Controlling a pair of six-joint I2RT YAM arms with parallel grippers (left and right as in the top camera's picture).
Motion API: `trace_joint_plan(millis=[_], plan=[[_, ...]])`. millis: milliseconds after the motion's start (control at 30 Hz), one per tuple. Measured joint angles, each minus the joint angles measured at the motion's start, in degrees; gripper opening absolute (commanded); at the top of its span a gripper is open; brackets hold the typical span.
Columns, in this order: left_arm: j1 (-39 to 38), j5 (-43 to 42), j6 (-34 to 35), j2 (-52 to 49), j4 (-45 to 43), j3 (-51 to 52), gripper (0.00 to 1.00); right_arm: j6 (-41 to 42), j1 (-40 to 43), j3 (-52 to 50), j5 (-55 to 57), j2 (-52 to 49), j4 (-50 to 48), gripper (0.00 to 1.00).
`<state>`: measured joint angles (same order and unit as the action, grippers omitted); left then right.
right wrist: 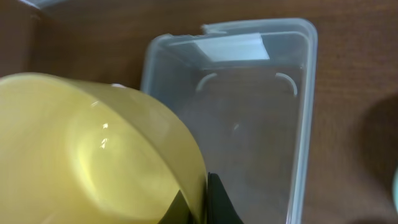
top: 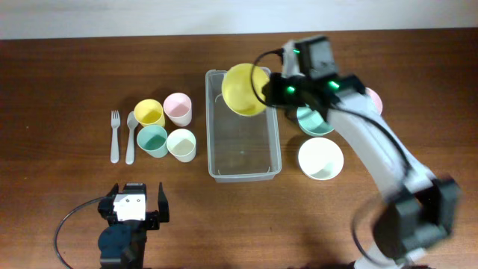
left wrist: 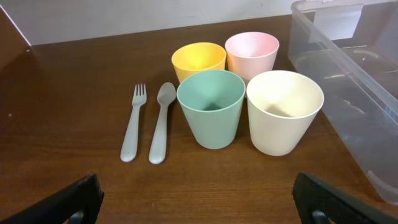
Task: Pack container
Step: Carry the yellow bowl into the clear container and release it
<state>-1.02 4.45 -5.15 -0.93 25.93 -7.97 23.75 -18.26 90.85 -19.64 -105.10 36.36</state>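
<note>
The right gripper lowers the yellow bowl (top: 245, 88) between the container's sides at its far end next, then releases the bowl's rim.
The clear plastic container (top: 243, 161) lies in the middle of the table, with nothing in it; it also shows in the right wrist view (right wrist: 249, 124) and at the right edge of the left wrist view (left wrist: 354, 81). My right gripper (top: 267, 90) is shut on the rim of a yellow bowl (top: 245, 88) and holds it above the container's far end. In the right wrist view the yellow bowl (right wrist: 93, 155) fills the left side, with a finger (right wrist: 208, 205) pinching its rim. My left gripper (top: 134, 205) is open and empty near the front edge (left wrist: 199, 205).
Four cups stand left of the container: yellow (top: 149, 113), pink (top: 178, 108), green (top: 152, 140), cream (top: 181, 145). A grey fork (top: 115, 136) and spoon (top: 131, 137) lie left of them. Right of the container are a white bowl (top: 321, 158), a green bowl (top: 314, 123) and a pink bowl (top: 371, 97).
</note>
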Motion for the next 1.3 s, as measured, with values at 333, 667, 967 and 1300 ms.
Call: trace_joint_plan(millis=[333,667,967,1300], plan=[[0.0,0.0,0.0,-0.02,-0.07,-0.02,1.0,0.33,-0.02,17.27,1.33,-20.57,7.85,0.04],[0.0,0.0,0.0,-0.02,-0.04,0.0,1.0,0.33,-0.7,17.49,1.05,-21.51,8.63,0.04],[0.0,0.0,0.0,-0.02,-0.04,0.0,1.0,0.35,-1.4,17.62,2.08,-21.53,8.41,0.04],[0.0,0.0,0.0,-0.02,-0.04,-0.02,1.0,0.31,-5.05,17.64,9.66,-21.53,8.26,0.04]])
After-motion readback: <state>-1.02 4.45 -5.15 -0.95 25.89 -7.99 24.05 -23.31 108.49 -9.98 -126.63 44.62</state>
